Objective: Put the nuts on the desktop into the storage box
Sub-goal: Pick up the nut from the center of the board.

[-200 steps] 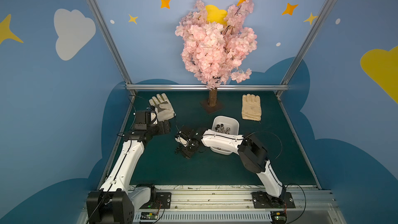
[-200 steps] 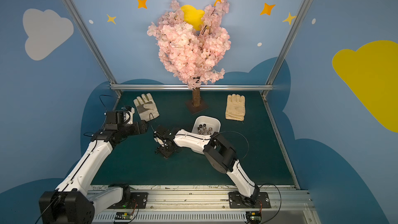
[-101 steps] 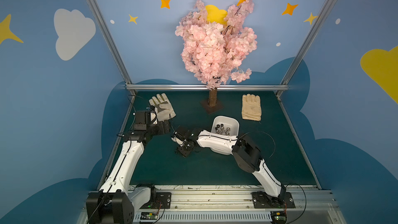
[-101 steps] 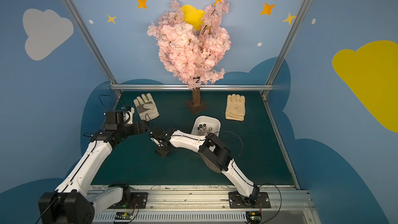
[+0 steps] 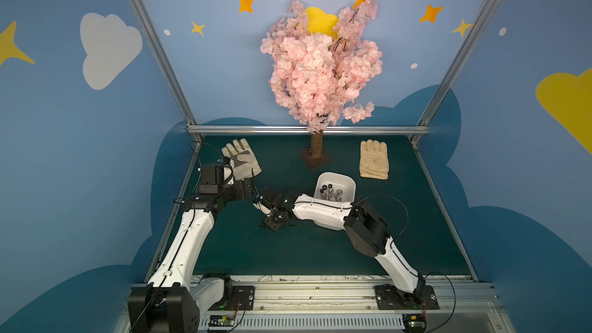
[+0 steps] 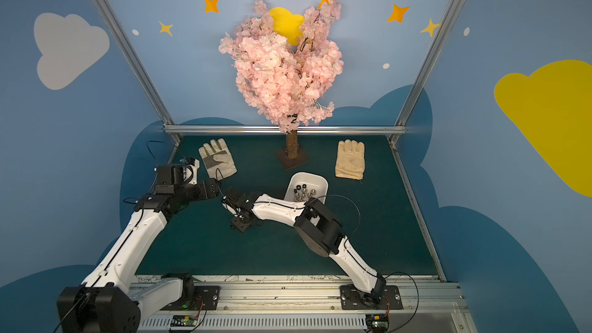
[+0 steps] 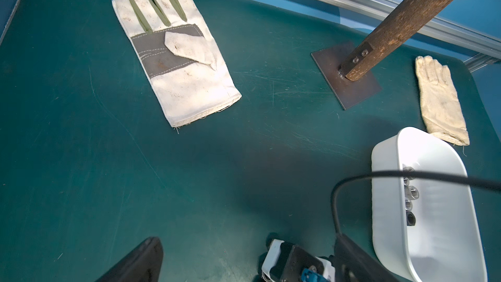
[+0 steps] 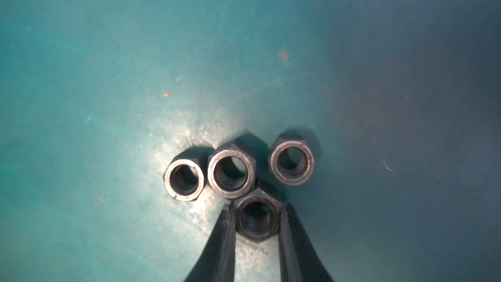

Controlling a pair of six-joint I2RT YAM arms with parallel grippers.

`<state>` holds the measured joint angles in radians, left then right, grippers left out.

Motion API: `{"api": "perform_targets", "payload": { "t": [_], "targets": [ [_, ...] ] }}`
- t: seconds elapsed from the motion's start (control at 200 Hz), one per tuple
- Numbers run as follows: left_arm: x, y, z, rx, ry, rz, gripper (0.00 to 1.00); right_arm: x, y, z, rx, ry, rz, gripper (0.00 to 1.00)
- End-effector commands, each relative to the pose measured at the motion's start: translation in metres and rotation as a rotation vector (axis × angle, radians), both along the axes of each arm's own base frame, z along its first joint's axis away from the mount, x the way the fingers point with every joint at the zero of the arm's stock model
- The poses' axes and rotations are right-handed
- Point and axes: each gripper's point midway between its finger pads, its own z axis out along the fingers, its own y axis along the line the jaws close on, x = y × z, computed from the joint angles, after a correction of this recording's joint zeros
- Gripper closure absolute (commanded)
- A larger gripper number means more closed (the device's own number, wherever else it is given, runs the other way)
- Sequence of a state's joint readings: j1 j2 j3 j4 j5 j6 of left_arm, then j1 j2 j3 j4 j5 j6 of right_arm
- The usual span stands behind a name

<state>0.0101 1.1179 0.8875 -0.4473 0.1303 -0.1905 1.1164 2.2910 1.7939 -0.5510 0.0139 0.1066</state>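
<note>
My right gripper lifts next, carries the black nut over the storage box (image 5: 335, 175) rim, as the sides are raised, lowers it beside the gathered nuts and releases it.
In the right wrist view, several dark nuts stand on the green desktop (image 8: 135, 77). My right gripper (image 8: 256, 206) is shut on one black nut (image 8: 256, 236), a finger pressed against each flat side. Three more nuts (image 8: 231, 173) lie in a row just beyond it, and the middle one touches the held nut. In both top views the right gripper (image 5: 267, 225) (image 6: 237, 224) points down at the desktop, left of the white storage box (image 5: 335, 175) (image 6: 309, 175), which holds several nuts (image 5: 331, 193). My left gripper (image 7: 246, 242) (image 5: 249, 191) hovers open and empty nearby.
A pale glove with a grey patch (image 5: 242, 158) lies at the back left and a cream glove (image 5: 374, 159) at the back right. The blossom tree's trunk and base plate (image 5: 316, 158) stand at the back centre. The right arm's cable (image 7: 406, 176) crosses over the box.
The right gripper has shifted a little to the left over the nuts and its jaws have closed onto the black nut. The left arm has stayed put.
</note>
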Motion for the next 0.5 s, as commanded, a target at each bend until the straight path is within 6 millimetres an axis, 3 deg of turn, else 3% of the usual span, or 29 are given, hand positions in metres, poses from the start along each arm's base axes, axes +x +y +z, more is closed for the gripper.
{"api": "perform_targets", "payload": {
  "t": [0.0, 0.18, 0.315, 0.416, 0.491],
  "targets": [
    [-0.002, 0.000, 0.001, 0.000, -0.008, 0.004, 0.00, 0.011, -0.018, 0.018, 0.037, 0.012, -0.065, 0.83],
    [-0.001, -0.001, 0.000, -0.004, -0.007, 0.001, 0.00, 0.041, -0.067, 0.070, 0.089, -0.065, -0.186, 0.84],
    [-0.002, 0.000, -0.001, -0.001, -0.004, 0.004, 0.00, 0.070, -0.128, 0.108, 0.178, -0.043, -0.351, 0.84],
    [-0.001, 0.000, -0.002, -0.001, -0.002, 0.005, 0.00, 0.083, -0.177, 0.120, 0.193, -0.065, -0.446, 0.83],
    [-0.001, -0.001, -0.002, -0.003, 0.001, 0.004, 0.00, 0.088, -0.208, 0.117, 0.169, -0.061, -0.490, 0.82]
  ]
}}
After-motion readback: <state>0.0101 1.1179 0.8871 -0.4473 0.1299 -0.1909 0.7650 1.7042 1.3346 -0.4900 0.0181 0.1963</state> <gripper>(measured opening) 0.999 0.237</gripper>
